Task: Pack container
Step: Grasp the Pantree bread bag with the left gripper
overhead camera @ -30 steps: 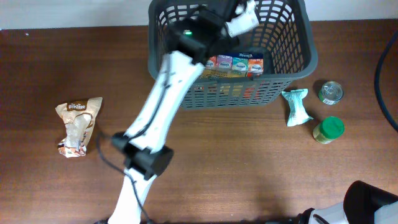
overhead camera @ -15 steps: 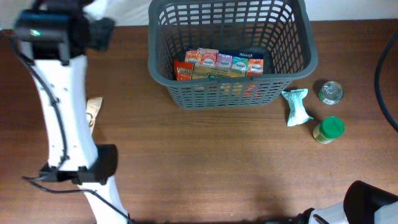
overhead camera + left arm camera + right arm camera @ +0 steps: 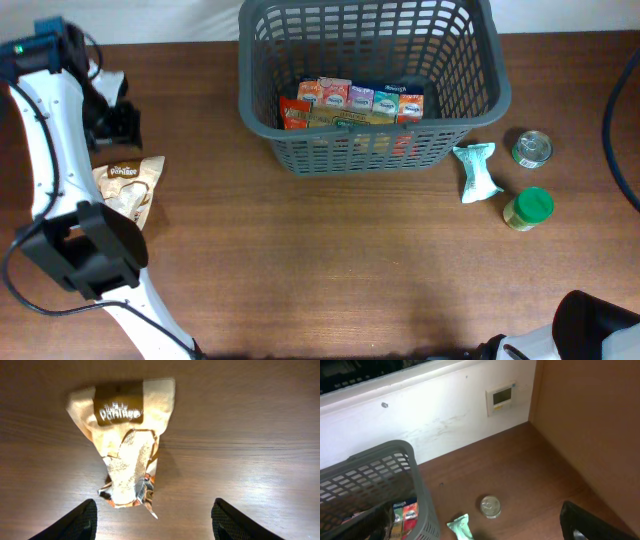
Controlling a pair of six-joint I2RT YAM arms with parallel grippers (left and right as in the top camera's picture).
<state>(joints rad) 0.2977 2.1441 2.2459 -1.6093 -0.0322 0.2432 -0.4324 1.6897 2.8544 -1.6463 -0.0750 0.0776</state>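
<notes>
My left gripper's finger gap is wider than the beige bag's crumpled part point(image 3: 130, 194) point(image 3: 130, 456) beside its label, so next I will lower my left gripper onto that part and close.
The dark grey basket point(image 3: 490, 95) stands at the back middle of the table, with a row of small colourful cartons point(image 3: 360, 100) inside. A beige porridge bag point(image 3: 128, 185) lies at the far left; in the left wrist view the bag point(image 3: 125, 435) is just ahead of the fingers. My left gripper point(image 3: 112, 118) is open and empty, above the table just behind the bag; its fingertips point(image 3: 75, 522) stand wide apart. My right gripper point(image 3: 475, 532) is open and empty, high above the table's right side, with the basket's corner point(image 3: 380, 467) at the lower left of its wrist view.
Right of the basket lie a green pouch point(image 3: 475, 172), a tin can point(image 3: 532, 148) and a green-lidded jar point(image 3: 528, 208). The can point(image 3: 491, 506) and pouch point(image 3: 461, 527) also show in the right wrist view. A white wall runs behind the table.
My left arm has swung from over the basket to the far left and now sits by the porridge bag. The right arm has not moved.
</notes>
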